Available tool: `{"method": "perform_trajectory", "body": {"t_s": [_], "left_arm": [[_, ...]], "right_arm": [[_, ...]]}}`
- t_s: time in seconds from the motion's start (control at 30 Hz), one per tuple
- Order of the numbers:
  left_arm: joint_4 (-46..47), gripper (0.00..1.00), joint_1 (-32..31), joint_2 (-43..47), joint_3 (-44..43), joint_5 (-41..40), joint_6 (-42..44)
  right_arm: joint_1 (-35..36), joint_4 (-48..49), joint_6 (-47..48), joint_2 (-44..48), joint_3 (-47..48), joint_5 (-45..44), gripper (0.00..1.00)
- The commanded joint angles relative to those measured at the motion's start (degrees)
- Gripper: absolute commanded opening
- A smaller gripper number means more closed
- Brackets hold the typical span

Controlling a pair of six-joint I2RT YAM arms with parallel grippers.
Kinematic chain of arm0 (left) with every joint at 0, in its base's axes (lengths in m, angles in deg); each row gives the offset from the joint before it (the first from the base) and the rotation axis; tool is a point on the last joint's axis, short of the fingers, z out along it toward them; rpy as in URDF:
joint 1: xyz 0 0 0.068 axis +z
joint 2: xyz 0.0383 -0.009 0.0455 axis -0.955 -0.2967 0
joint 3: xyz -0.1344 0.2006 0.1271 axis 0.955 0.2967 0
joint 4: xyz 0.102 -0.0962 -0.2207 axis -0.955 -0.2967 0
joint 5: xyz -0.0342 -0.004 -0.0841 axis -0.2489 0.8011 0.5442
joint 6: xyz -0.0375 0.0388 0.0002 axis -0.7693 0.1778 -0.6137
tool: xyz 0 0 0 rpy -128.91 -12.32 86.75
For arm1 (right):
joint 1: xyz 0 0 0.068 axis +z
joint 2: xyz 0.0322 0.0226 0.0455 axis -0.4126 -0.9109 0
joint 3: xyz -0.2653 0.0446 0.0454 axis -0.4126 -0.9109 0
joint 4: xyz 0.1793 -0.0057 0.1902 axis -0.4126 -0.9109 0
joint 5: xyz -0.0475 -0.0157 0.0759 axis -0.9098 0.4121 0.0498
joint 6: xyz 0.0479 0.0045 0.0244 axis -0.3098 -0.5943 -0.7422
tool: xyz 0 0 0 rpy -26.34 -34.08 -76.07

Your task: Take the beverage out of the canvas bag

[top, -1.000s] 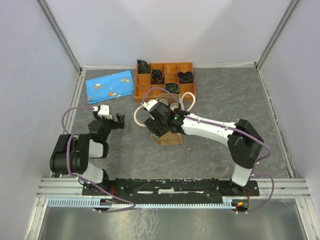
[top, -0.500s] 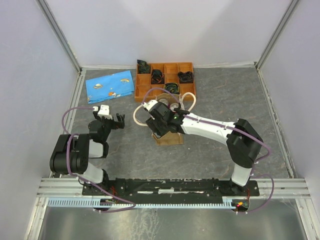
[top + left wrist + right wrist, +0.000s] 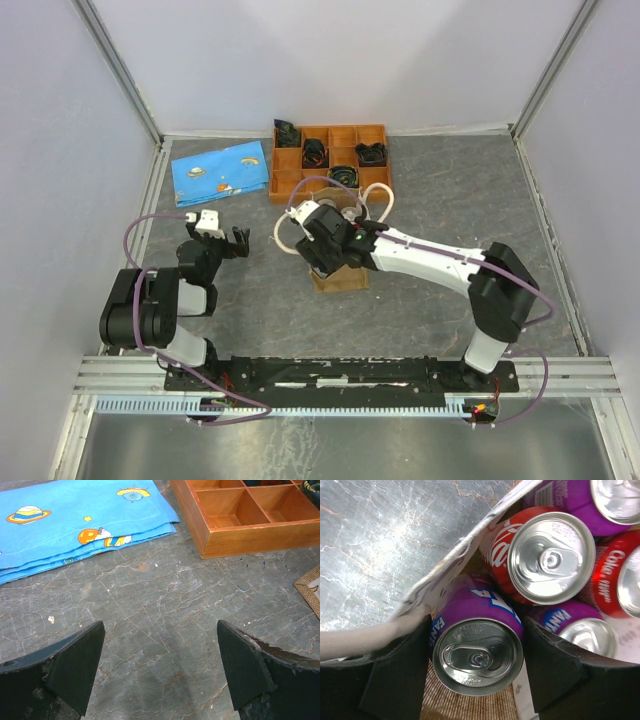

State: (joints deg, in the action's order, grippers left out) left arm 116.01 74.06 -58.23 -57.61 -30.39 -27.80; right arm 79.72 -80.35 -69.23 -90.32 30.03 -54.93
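Note:
I will lift the purple can past the bag's rim, carry it to the clear tabletop right of my right gripper in the top view, lower and release it.
The canvas bag (image 3: 340, 276) stands mid-table, its pale rim (image 3: 460, 560) and a cream rope handle (image 3: 360, 640) close in the right wrist view. Several cans stand upright inside it. The beverage between my jaws is a purple Fanta can (image 3: 477, 655) at the bag's near corner. My right gripper (image 3: 477, 630) reaches down into the bag and is shut on this can, one finger pressed against each side. A red Coca-Cola can (image 3: 545, 555) stands right behind it. My left gripper (image 3: 160, 625) hangs open over bare table, left of the bag (image 3: 311, 587).
An orange compartment tray (image 3: 330, 160) with dark items sits behind the bag, its corner (image 3: 240, 535) showing in the left wrist view. A blue patterned cloth (image 3: 220, 170) lies at the back left. Grey walls enclose the table on three sides.
My right gripper's jaws have narrowed onto the purple can, and the right arm has shifted slightly to the right. The left arm has not moved.

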Motion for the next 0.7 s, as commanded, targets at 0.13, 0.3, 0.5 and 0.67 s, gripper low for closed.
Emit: {"method": "perform_trajectory", "body": {"t_s": [0.13,0.3,0.5,0.67], "left_arm": [[3.2,0.99,0.4,0.2,0.2,0.8,2.8],[3.3,0.99,0.3,0.2,0.2,0.7,2.8],[3.2,0.99,0.3,0.3,0.2,0.7,2.8],[3.2,0.99,0.3,0.2,0.2,0.8,2.8]], "right_arm": [[0.5,4.2,6.1,15.8,0.5,-10.0,0.00],[0.5,7.5,8.1,22.3,-0.5,-17.4,0.00],[-3.2,8.2,8.9,27.7,-0.5,-28.5,0.00],[-12.0,8.8,6.1,32.9,-2.9,-30.0,0.00]]}}
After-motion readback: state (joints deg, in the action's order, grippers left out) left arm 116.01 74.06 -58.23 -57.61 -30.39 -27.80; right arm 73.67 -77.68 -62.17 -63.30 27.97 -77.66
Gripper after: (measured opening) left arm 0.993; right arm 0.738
